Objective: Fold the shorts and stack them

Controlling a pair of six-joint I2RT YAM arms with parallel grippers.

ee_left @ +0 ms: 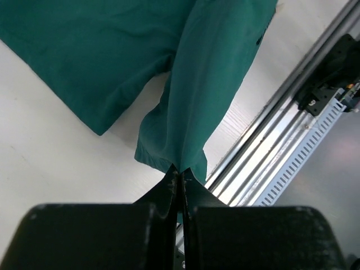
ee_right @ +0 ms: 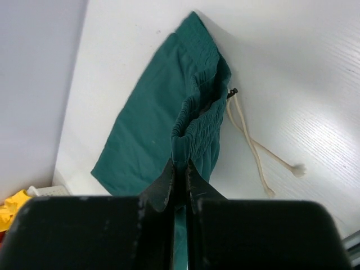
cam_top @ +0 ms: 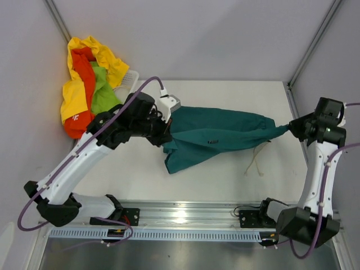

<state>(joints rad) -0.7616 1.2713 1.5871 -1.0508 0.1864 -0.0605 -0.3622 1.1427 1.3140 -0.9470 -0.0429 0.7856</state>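
The far leg of the shorts lies flat and the near leg hangs raised, so my right gripper needs to move outward and down toward the far waist [ee_right: 194, 126] corner of the shorts next.
Dark teal shorts [cam_top: 216, 135] hang stretched between my two grippers above the white table. My left gripper [cam_top: 167, 136] is shut on a leg hem [ee_left: 180, 160] of the teal shorts; the cloth trails away from the jaws. Over at the right, my right gripper [cam_top: 292, 127] is shut on the gathered elastic waist [ee_right: 194, 126]. A pale drawstring [cam_top: 256, 160] dangles from the waist onto the table, also visible as a drawstring [ee_right: 256, 149] in the right wrist view. More shorts, yellow [cam_top: 76, 93], orange-red [cam_top: 84, 73] and lime green [cam_top: 104, 93], lie heaped at the back left.
A white plastic basket [cam_top: 129, 79] sits under the heap of coloured shorts in the back left corner. Grey walls close in the left, back and right sides. A metal rail [cam_top: 191, 216] with the arm bases runs along the near edge.
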